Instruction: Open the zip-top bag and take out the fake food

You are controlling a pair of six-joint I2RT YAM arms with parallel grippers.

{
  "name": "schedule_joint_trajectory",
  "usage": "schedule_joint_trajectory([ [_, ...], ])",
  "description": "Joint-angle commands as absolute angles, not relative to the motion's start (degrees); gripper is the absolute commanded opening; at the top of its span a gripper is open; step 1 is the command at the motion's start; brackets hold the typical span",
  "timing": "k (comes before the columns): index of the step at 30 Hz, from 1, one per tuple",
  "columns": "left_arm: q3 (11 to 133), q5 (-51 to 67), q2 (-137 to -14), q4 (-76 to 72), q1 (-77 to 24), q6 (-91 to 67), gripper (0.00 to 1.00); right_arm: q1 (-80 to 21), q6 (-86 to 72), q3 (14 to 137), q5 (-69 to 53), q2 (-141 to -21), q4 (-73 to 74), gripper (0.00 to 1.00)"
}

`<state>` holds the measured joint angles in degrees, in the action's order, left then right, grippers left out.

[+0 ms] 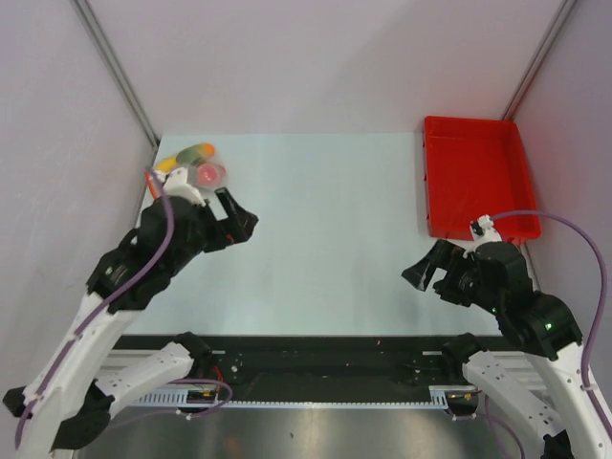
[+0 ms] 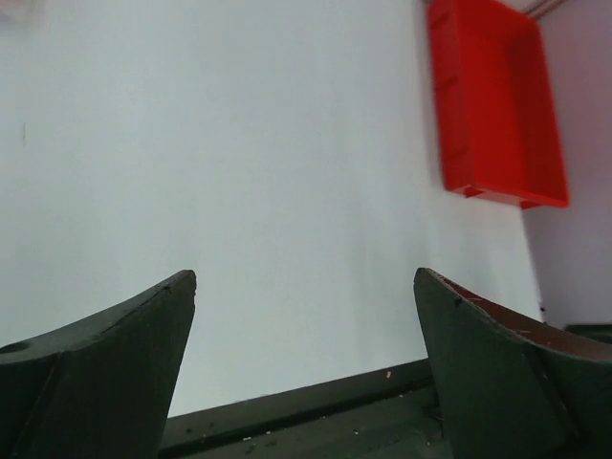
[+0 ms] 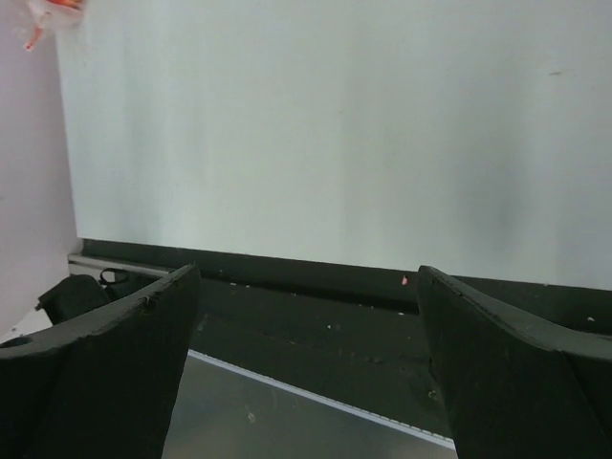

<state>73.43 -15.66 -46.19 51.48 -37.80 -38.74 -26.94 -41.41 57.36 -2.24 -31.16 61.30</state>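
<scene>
The left gripper moves to the left in the top view next, turning and lowering onto the zip's near end (image 1: 153, 195), as the bag's zip faces the wall.
The zip-top bag (image 1: 187, 168) lies at the table's far left corner, with its red-orange zip strip toward the left wall. Fake food shows through it: an orange-green fruit (image 1: 196, 151), a yellow piece (image 1: 165, 163) and a red-pink piece (image 1: 211, 174). My left gripper (image 1: 237, 214) hangs open just in front and to the right of the bag, touching nothing. In the left wrist view the left gripper (image 2: 306, 277) has only bare table between its fingers. My right gripper (image 1: 428, 265) is open over the near right, far from the bag. A corner of the bag (image 3: 46, 13) shows in the right wrist view, beyond the empty right gripper (image 3: 306, 273).
A rigid red tray (image 1: 427, 177) stands at the far right of the table, also seen in the left wrist view as the tray (image 2: 449, 115). Pale walls enclose the left, right and back. A black rail (image 1: 316, 359) runs along the near edge between the arm bases.
</scene>
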Motion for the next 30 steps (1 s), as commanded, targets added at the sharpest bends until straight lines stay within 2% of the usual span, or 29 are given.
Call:
schedule_joint_trajectory([
  [1, 73.9, -11.6, -55.6, 54.6, -30.3, -40.2, 1.00, -27.2, -39.0, 59.9, -0.1, -34.5, 62.7, 1.00],
  [8, 62.0, 5.8, -58.2, 38.0, -1.2, -41.0, 0.98, -27.2, -36.1, 64.2, 4.0, -42.6, 64.7, 1.00],
  [16, 55.4, 17.3, -66.3, 22.6, 19.9, -42.4, 0.94, -27.2, -30.7, 69.3, 4.5, -51.8, 66.3, 1.00],
  [22, 52.0, 22.1, -71.4, 11.6, 29.1, -47.2, 0.91, -27.2, -24.8, 70.0, 0.5, -52.1, 62.3, 1.00],
  [26, 50.6, 24.9, -76.4, 1.9, 31.0, -51.6, 0.87, -27.0, -24.0, 69.9, -1.6, -53.8, 60.2, 1.00],
  [30, 53.0, 24.6, -83.8, 1.8, 31.5, -52.8, 0.83, -26.5, -25.0, 70.5, -3.9, -57.4, 58.0, 1.00],
])
